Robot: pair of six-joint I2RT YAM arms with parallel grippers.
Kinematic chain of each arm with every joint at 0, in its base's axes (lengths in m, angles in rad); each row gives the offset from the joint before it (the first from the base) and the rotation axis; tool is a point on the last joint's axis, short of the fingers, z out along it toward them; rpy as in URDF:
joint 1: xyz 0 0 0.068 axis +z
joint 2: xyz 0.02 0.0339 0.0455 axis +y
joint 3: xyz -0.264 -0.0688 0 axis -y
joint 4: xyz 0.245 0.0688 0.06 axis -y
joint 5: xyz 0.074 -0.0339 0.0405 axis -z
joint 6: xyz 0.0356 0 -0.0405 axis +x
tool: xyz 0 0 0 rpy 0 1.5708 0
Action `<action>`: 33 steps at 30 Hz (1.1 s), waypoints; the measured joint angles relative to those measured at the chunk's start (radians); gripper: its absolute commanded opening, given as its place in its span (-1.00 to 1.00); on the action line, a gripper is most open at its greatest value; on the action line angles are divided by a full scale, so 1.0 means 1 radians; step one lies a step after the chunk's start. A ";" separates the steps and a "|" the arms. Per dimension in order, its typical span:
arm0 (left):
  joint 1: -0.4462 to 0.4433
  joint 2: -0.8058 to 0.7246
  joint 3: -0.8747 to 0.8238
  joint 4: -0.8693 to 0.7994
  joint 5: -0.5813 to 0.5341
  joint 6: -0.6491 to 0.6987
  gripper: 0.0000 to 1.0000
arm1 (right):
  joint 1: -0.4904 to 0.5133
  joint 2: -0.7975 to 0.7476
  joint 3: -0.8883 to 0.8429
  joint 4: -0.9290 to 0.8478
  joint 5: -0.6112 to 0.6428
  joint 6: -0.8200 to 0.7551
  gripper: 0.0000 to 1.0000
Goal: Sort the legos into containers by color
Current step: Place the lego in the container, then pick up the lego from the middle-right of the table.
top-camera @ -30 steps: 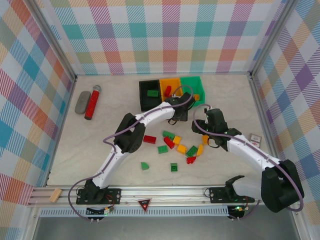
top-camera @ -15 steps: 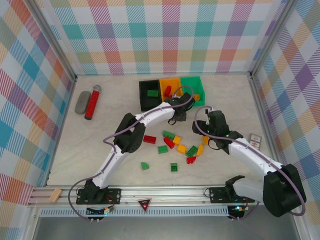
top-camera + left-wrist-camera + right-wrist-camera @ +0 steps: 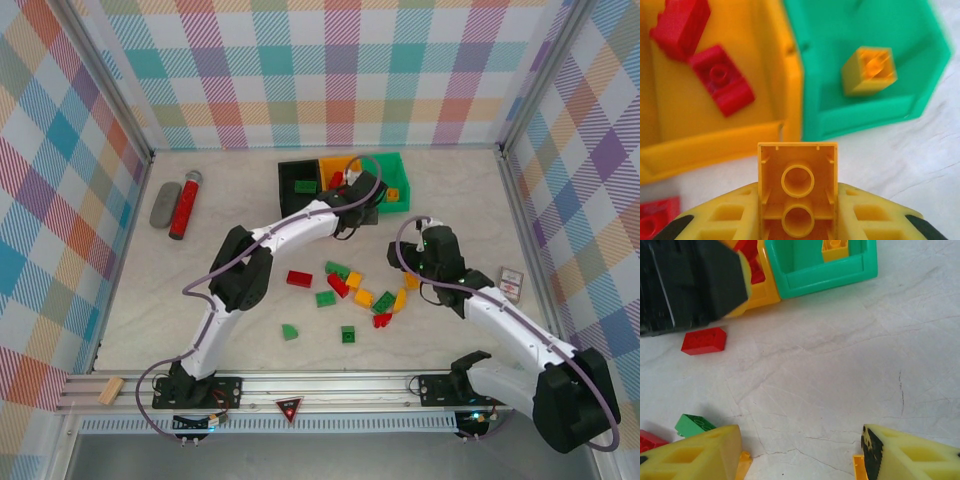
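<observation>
Next, my left gripper will move outward over the inside of the green container and release the lego there, because a yellow-orange one already lies in it.
My left gripper is shut on a yellow-orange lego, hollow underside toward the camera, just in front of the orange container and green container. From above, the left gripper hangs at the near edge of those containers, beside the black container. Two red legos lie in the orange one, a yellow-orange lego in the green one. My right gripper is open over bare table, with yellow lego bits at its fingertips. Loose legos lie mid-table.
A red cylinder and grey oval object lie at the far left. A small card sits near the right wall and a wooden block on the front rail. A lone red lego lies near the left arm.
The left gripper shut on the yellow-orange lego and lifted it up just in front of the containers. The right arm shifted slightly nearer, staying open.
</observation>
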 measured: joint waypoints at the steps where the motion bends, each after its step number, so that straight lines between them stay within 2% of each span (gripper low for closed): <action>1: 0.000 0.005 0.019 0.019 0.002 0.003 -0.71 | 0.000 -0.008 -0.002 0.000 0.001 0.000 0.30; 8: 0.022 0.165 0.347 0.115 0.040 0.001 -0.71 | 0.000 -0.027 -0.008 0.001 0.010 0.000 0.30; 9: 0.028 0.192 0.378 0.141 0.054 -0.010 -0.61 | 0.000 -0.028 -0.008 0.001 0.012 0.000 0.30; 12: 0.053 0.259 0.418 0.222 0.101 -0.050 0.20 | 0.000 -0.028 -0.008 0.001 0.015 0.000 0.30; 15: 0.082 0.309 0.423 0.243 0.134 -0.103 0.70 | 0.000 -0.029 -0.008 0.001 0.016 0.000 0.31; 16: 0.089 0.319 0.419 0.241 0.140 -0.114 0.77 | 0.000 -0.029 -0.008 0.001 0.016 0.000 0.31; 23: 0.103 0.220 0.223 0.313 0.183 -0.130 0.80 | 0.000 -0.037 -0.008 0.001 0.015 0.000 0.31; 33: 0.049 -0.177 -0.327 0.429 0.165 -0.105 0.79 | 0.000 0.012 -0.008 0.009 -0.005 0.000 0.31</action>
